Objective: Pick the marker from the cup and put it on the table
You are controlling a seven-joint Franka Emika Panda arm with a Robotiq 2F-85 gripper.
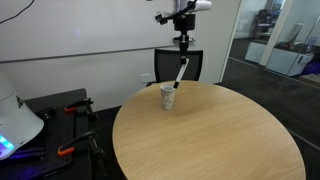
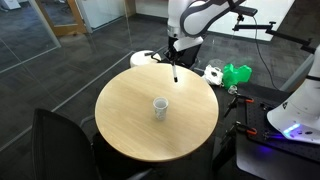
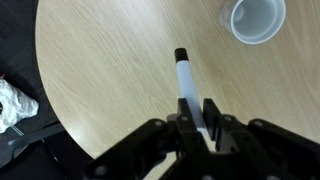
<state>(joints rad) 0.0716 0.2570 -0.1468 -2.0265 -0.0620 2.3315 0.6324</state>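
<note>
I will next move my gripper down toward the clear tabletop beside the cup to let go of the marker (image 1: 180, 72), because its black end still hangs above the table.
My gripper (image 3: 192, 112) is shut on the marker (image 3: 184, 78), a white barrel with a black end that points away from the jaws. In both exterior views the gripper (image 1: 182, 42) (image 2: 173, 45) holds the marker (image 1: 180, 72) (image 2: 175, 70) in the air, tilted, above the round tan table (image 1: 210, 135) (image 2: 125, 110). The small whitish cup (image 1: 168, 97) (image 2: 159, 106) stands upright and empty on the table. In the wrist view the cup (image 3: 256, 18) lies at the upper right, apart from the marker tip.
A black chair (image 1: 178, 66) stands behind the table, another one (image 2: 55, 140) at its near side. A black cart with orange-handled tools (image 1: 60, 125) is beside the table. Green and white clutter (image 2: 228, 74) lies on a surface past the table's edge.
</note>
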